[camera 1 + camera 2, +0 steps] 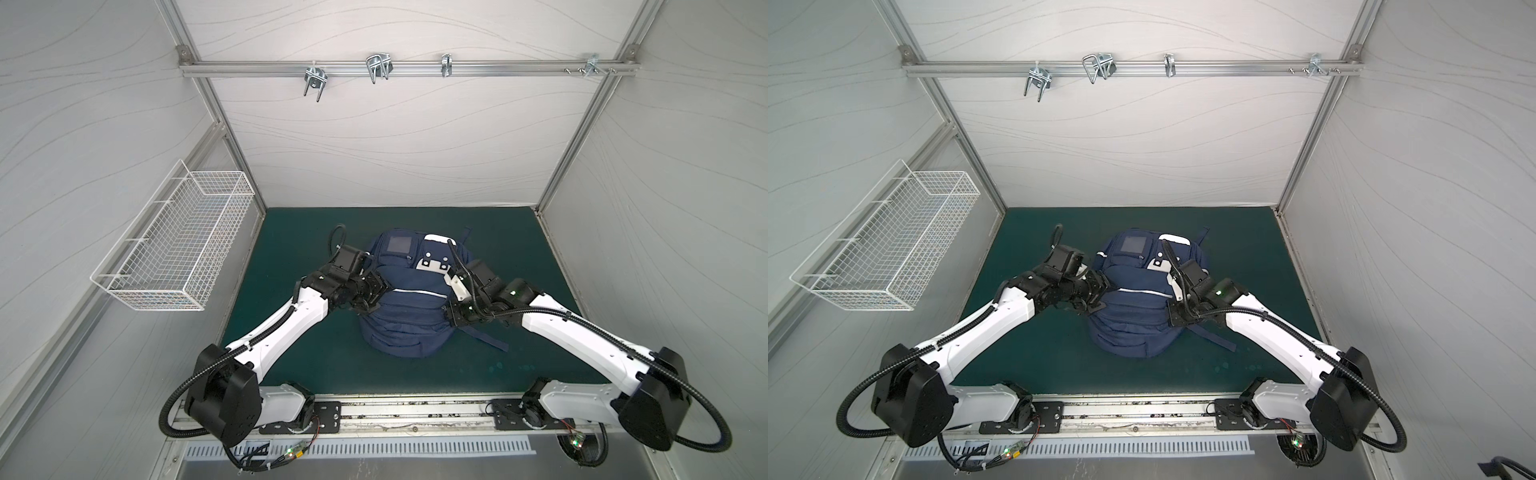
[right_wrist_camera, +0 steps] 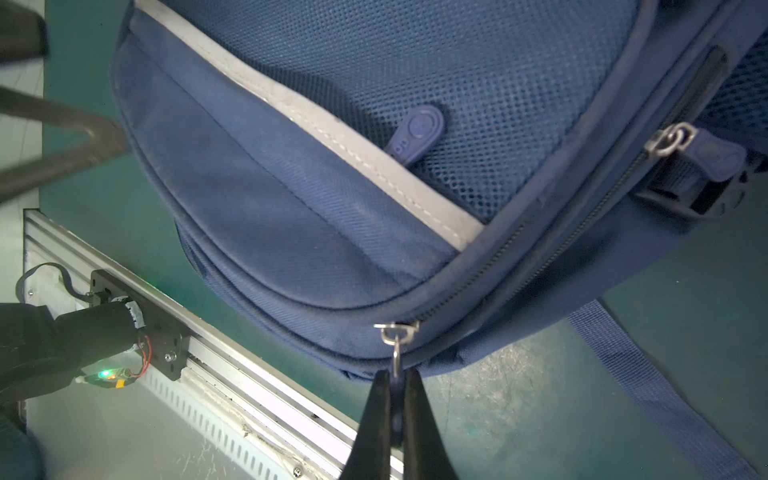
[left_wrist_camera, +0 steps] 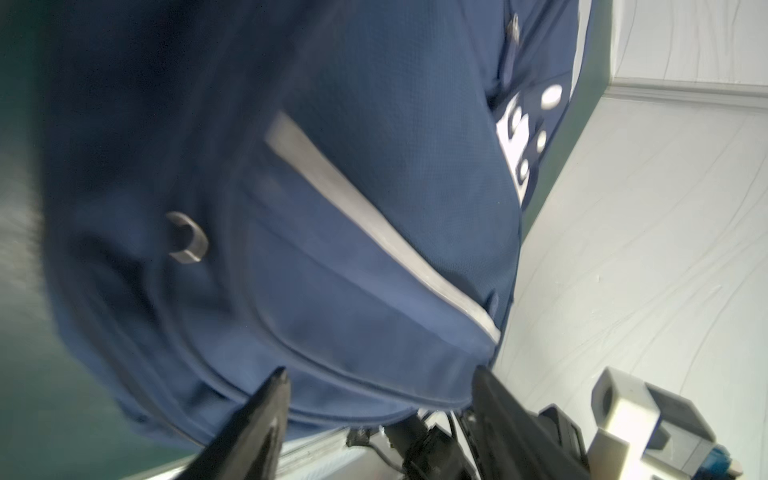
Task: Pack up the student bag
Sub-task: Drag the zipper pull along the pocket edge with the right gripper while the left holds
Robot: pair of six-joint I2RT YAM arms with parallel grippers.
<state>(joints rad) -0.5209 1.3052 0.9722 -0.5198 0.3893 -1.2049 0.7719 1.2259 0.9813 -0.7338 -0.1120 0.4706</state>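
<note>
I should next pull the blue pull tab outward along the seam with my right gripper and release it, as the zipper's far end [image 2: 518, 232] beside the white stripe is outward of the gripper.
The student bag [image 1: 399, 320] [image 1: 1129, 320], navy with white stripes and dotted white patches, lies on the green mat in both top views. My left gripper [image 1: 369, 305] [image 3: 380, 372] is at the bag's left side. It is open, with its fingertips [image 3: 279, 380] spread just short of the bag's rounded edge [image 3: 353, 270] and nothing clamped between them. My right gripper [image 1: 452, 319] [image 2: 397, 376] is at the bag's right side, shut on the blue pull tab hanging from a metal zipper slider [image 2: 395, 332]. The zipper [image 2: 498, 253] along that seam looks closed.
A white wire basket [image 1: 178, 257] hangs on the left wall. Metal hooks [image 1: 378, 68] sit on the back rail. A loose bag strap [image 1: 490, 338] trails on the mat [image 1: 291, 353] to the right. The arms' base rail [image 1: 415, 415] runs along the front edge.
</note>
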